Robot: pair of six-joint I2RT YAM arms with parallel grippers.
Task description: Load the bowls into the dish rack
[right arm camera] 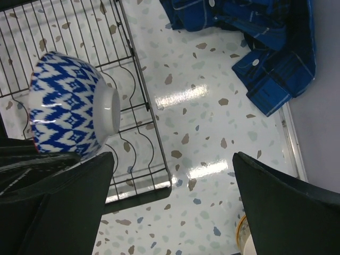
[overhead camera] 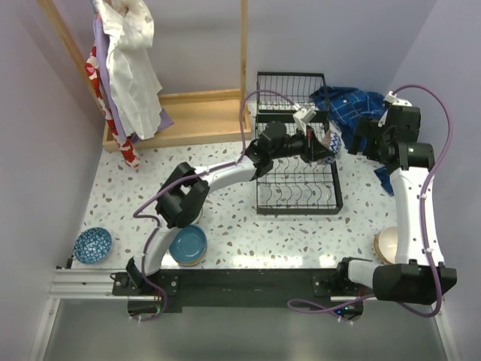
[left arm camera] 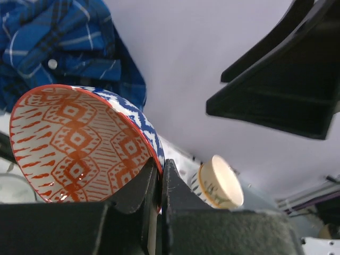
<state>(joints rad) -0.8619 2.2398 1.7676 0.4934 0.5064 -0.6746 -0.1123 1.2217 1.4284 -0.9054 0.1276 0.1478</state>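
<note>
The patterned bowl is still hanging above the wires along the rack's edge [overhead camera: 324, 164] by the plaid shirt, so the left gripper needs to lower the bowl onto them and let go of it.
My left gripper [overhead camera: 314, 143] reaches over the black wire dish rack [overhead camera: 297, 212] and is shut on the rim of a bowl [overhead camera: 330, 141] held above the rack's right side. In the left wrist view the gripper [left arm camera: 161, 178] pinches that bowl [left arm camera: 74, 143], red-orange patterned inside, blue and white outside. The right wrist view shows the bowl's outside [right arm camera: 69, 106] over the rack wires [right arm camera: 143, 190]. My right gripper [overhead camera: 359, 138] hangs just right of it, open and empty [right arm camera: 172, 204]. Other bowls rest on the table: dark blue speckled [overhead camera: 92, 245], teal [overhead camera: 188, 244], beige [overhead camera: 387, 244].
A crumpled blue plaid shirt [overhead camera: 349, 105] lies right of the rack's far end. A wooden-framed clothes stand [overhead camera: 188, 116] with hanging garments [overhead camera: 128, 68] fills the back left. The beige bowl [left arm camera: 220, 183] sits near the right arm's base. Lilac walls enclose the table.
</note>
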